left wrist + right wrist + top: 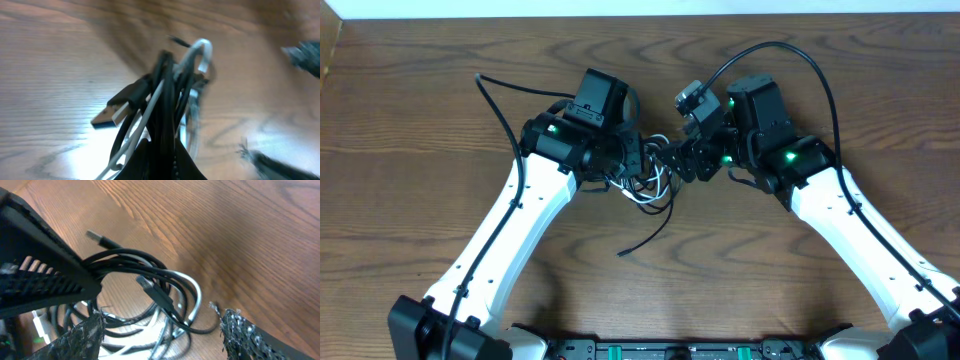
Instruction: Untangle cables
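Observation:
The bundle of cords is still held in my left gripper, so next my right gripper needs to take hold of the bundle before my left gripper opens to let go of it.
The cables are a tangled bundle of thin black cords and one white cord, between the two grippers at the table's middle. My left gripper is shut on the bundle; the left wrist view shows the cords rising from its jaws, with a USB plug sticking out to the left. My right gripper is closing. In the right wrist view its fingers straddle the cable loops and are closing on them. A small black plug hangs in the middle.
A loose black cable tail trails toward the table's front. Thick black arm wires arc at the back left and over the right arm. The left gripper's black body fills the left of the right wrist view. The table is brown wood.

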Available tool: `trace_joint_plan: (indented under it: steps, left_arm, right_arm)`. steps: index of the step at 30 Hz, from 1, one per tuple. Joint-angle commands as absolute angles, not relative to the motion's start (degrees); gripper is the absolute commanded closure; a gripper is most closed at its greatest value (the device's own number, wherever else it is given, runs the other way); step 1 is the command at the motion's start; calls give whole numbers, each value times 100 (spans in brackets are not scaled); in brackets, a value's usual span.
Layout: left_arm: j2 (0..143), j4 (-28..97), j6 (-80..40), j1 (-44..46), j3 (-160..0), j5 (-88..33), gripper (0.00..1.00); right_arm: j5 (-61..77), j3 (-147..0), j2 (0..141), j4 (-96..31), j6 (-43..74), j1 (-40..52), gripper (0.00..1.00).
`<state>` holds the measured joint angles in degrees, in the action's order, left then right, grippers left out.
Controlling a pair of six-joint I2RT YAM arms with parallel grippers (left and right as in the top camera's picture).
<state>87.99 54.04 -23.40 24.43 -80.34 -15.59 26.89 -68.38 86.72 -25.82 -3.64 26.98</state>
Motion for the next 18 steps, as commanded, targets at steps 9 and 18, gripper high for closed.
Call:
trace_joint_plan:
  steps: [9,18]
  left_arm:
    - [8766,5415,-1865,2351,-8079,-2305,93]
    - [8764,5107,-1865,2018,-8079,-2803,93]
  right_arm:
    - [2630,-6812,8663,-2930,-1079,2749,32]
    - [2088,-6812,8663,-2936,69,2438,27]
